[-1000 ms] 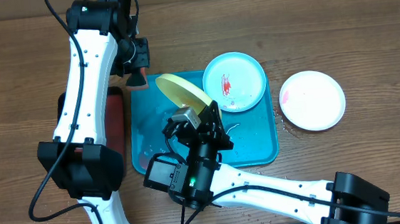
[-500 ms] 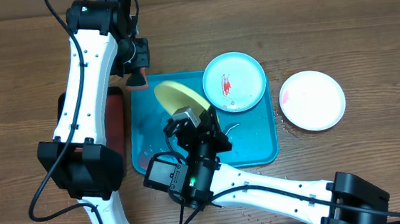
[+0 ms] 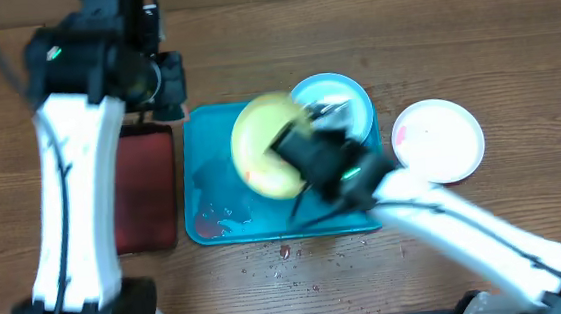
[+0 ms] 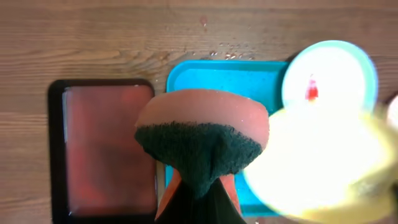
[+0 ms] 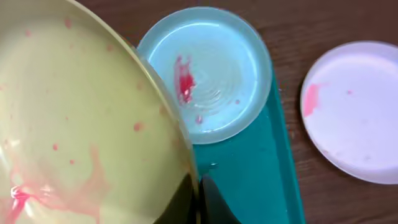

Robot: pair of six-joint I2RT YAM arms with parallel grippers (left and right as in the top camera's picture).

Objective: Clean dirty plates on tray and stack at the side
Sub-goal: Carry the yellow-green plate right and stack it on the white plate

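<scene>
My right gripper is still above the blue tray, and the white plate (image 3: 440, 140) is to its right in the overhead view, so I will carry the light green plate (image 3: 265, 144) right, bring it down onto the white plate and then let go.
My right gripper (image 3: 312, 146) is shut on the rim of the light green plate (image 3: 265, 144), which it holds tilted above the teal tray (image 3: 205, 183); red smears show on it in the right wrist view (image 5: 74, 137). The light blue plate (image 3: 344, 94) lies on the tray's far right corner, with a red smear (image 5: 184, 81). The white plate (image 3: 440, 140) lies on the table right of the tray, with a pink smear. My left gripper (image 4: 200, 194) is shut on an orange sponge with a dark green scrub side (image 4: 200, 134), above the tray's far left edge.
A black tray with a red inside (image 3: 143, 188) lies left of the teal tray. Red puddles sit in the teal tray's near left corner (image 3: 205, 223). Crumbs and drops are scattered on the wood in front of the tray (image 3: 286, 252).
The right arm swung from the near side to the right and lowered the green plate, turning its face up. The left arm shifted left and up. The view is motion-blurred.
</scene>
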